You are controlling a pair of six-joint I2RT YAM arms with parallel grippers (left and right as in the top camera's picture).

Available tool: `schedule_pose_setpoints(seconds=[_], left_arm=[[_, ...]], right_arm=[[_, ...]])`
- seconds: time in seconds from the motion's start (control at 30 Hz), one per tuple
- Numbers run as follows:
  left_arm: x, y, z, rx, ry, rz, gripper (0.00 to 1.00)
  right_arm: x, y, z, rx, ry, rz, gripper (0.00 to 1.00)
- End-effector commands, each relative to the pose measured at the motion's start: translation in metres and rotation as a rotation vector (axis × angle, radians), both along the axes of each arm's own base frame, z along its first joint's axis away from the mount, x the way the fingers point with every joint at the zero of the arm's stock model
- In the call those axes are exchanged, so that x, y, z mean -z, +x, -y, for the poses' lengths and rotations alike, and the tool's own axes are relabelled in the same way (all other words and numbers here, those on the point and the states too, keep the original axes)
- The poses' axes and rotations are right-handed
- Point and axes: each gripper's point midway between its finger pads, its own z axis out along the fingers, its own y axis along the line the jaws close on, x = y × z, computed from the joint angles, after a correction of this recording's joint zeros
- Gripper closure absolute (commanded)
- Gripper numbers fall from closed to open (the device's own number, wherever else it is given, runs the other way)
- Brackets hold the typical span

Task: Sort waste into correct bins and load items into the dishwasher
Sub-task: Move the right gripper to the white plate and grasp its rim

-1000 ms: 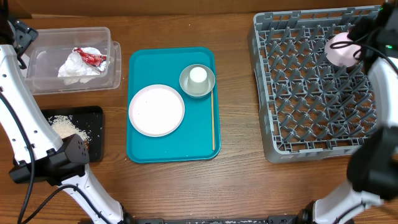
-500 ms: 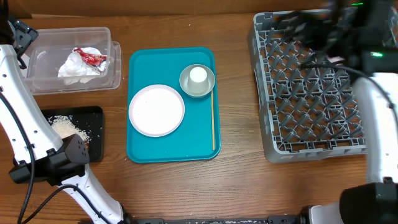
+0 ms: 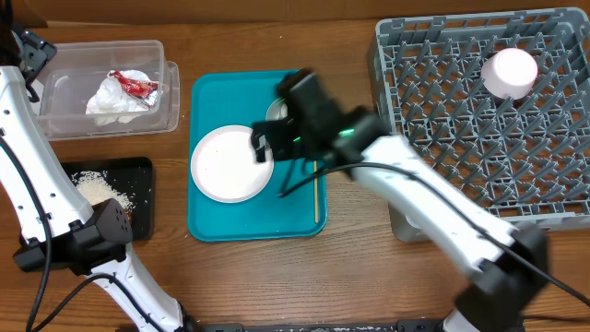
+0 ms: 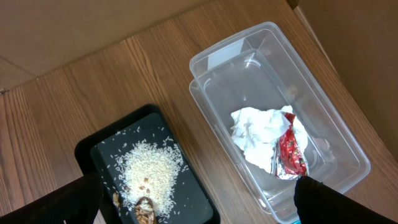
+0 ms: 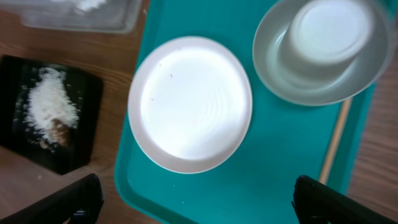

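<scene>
I will move my right gripper down to the large pale plate's rim on the side facing the wooden stick. The teal tray is empty there, so a finger has room.
My right gripper hovers open over the teal tray, by the large pale plate; its fingertips frame the plate from above. Right of the plate a silvery-grey bowl holds an upturned white cup, with a thin wooden stick alongside. A white bowl sits upside down on the grey dish rack. My left gripper is open and empty above the clear tub, which holds the napkin and red wrapper, and the black tray with rice.
The right arm stretches across the gap between the teal tray and the rack. The left arm's base stands beside the black tray. Bare wooden table lies along the front edge.
My right arm has swung from the back right of the rack over to the teal tray, leaving the white bowl on the rack, and its jaws have opened. The left arm has not moved.
</scene>
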Motion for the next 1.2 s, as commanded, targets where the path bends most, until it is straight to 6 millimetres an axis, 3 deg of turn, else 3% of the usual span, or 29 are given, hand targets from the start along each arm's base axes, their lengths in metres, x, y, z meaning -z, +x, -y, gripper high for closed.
schedule_pose_setpoints(seconds=[0.0, 0.1, 0.3, 0.4, 0.43, 0.57, 0.67, 0.87, 1.17], left_arm=[[-0.001, -0.001, -0.002, -0.005, 0.011, -0.001, 0.00], [-0.001, -0.001, -0.002, -0.005, 0.011, -0.001, 0.00], [-0.001, -0.001, -0.002, -0.005, 0.011, -0.001, 0.00], [-0.001, -0.001, -0.002, -0.005, 0.011, -0.001, 0.00], [-0.001, -0.001, -0.002, -0.005, 0.012, -0.001, 0.00], [-0.001, -0.001, -0.001, -0.005, 0.011, -0.001, 0.00], [-0.001, -0.001, -0.001, -0.005, 0.011, -0.001, 0.00], [-0.001, -0.001, -0.001, -0.005, 0.011, -0.001, 0.00], [-0.001, -0.001, -0.001, -0.005, 0.011, -0.001, 0.00]], right_arm=[[0.037, 0.003, -0.006, 0.160, -0.054, -0.053, 0.00], [0.068, -0.006, -0.018, 0.168, -0.093, -0.102, 0.00], [0.133, -0.016, -0.021, 0.214, -0.185, -0.208, 0.21], [0.150, -0.017, -0.019, 0.215, -0.214, -0.228, 0.35], [0.153, -0.018, -0.018, 0.215, -0.220, -0.232, 0.41], [0.155, -0.018, -0.018, 0.227, -0.220, -0.239, 0.46], [0.154, -0.015, -0.020, 0.234, -0.211, -0.226, 0.57], [0.153, -0.014, -0.021, 0.237, -0.202, -0.223, 0.66], [0.159, -0.027, -0.026, 0.259, -0.187, -0.266, 0.67]])
